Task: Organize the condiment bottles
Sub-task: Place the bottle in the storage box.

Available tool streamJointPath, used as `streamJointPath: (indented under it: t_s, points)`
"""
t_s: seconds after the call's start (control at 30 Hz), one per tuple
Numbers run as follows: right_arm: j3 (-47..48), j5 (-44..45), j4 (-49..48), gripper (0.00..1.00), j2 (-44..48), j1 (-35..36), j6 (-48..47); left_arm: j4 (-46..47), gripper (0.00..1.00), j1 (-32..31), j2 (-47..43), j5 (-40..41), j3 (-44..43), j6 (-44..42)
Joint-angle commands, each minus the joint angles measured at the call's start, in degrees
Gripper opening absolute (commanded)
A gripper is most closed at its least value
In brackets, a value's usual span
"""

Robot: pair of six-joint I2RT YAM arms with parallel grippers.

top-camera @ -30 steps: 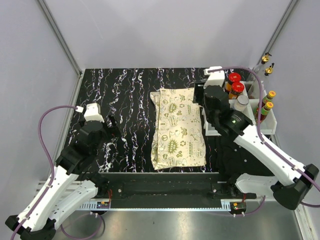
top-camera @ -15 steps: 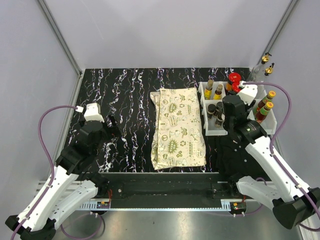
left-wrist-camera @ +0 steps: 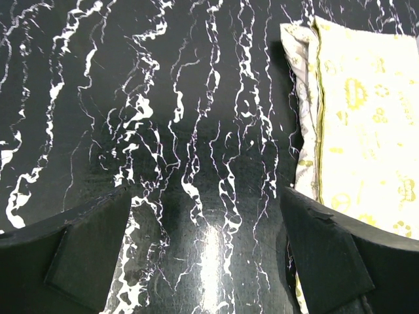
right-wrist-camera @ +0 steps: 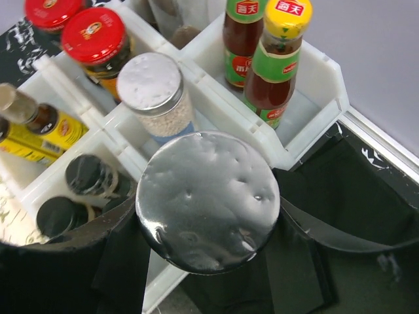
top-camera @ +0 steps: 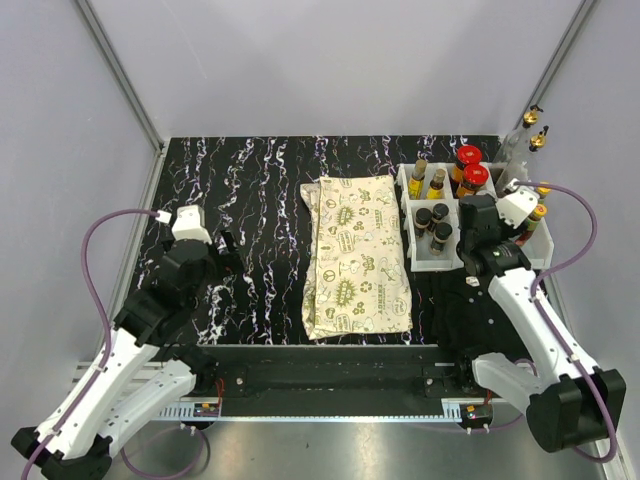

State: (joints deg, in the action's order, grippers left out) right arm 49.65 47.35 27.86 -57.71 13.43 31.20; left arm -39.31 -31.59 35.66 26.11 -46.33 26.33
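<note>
My right gripper moves down into the near end of the middle bin next, beside the matching silver-capped jar [right-wrist-camera: 154,91], since that jar already stands there.
My right gripper [right-wrist-camera: 208,216] is shut on a silver-capped jar [right-wrist-camera: 208,199], held just above the near edge of the white bins [right-wrist-camera: 327,85]. In the bins stand a matching silver-capped jar [right-wrist-camera: 154,91], two red-capped jars [right-wrist-camera: 95,36], two yellow-capped sauce bottles [right-wrist-camera: 278,55], yellow-labelled bottles [right-wrist-camera: 39,124] and black-capped bottles [right-wrist-camera: 85,173]. In the top view the right gripper [top-camera: 478,232] is over the bins' [top-camera: 432,266] middle. My left gripper [top-camera: 228,250] is open and empty over bare table [left-wrist-camera: 209,255].
A cream patterned cloth [top-camera: 358,255] lies folded mid-table, left of the bins; its edge shows in the left wrist view [left-wrist-camera: 366,118]. Two gold-capped bottles [top-camera: 535,128] stand beyond the table's far right corner. The frame's walls close in the table.
My right arm has swung right across the bins, from their left side to their middle near edge. The left arm has not moved.
</note>
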Motion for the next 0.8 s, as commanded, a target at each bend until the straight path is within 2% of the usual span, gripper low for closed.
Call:
streamJointPath:
  t_s: [0.0,0.27,0.4,0.67,0.77]
  points:
    - [-0.78,2.74,-9.57,0.00,-2.75,-3.14,4.74,2.83,0.99,0.13,0.99,-3.25,-0.26,-0.92]
    - [-1.57,-0.94,-18.61,0.00,-12.59,-9.12,5.01,4.59,0.99,0.13,3.09,-10.36,-0.17,-2.94]
    - [-2.19,-3.58,-21.70,0.00,-14.97,-9.83,4.05,5.12,0.99,0.13,4.06,-12.66,-0.17,-3.65]
    - [-3.77,-3.50,-24.78,0.00,-18.84,-9.83,2.11,6.70,0.99,0.13,5.65,-16.35,0.10,-3.56]
    - [-3.77,-3.49,-24.78,0.05,-20.24,-9.91,1.93,6.97,0.99,0.13,6.35,-16.97,0.18,-3.48]
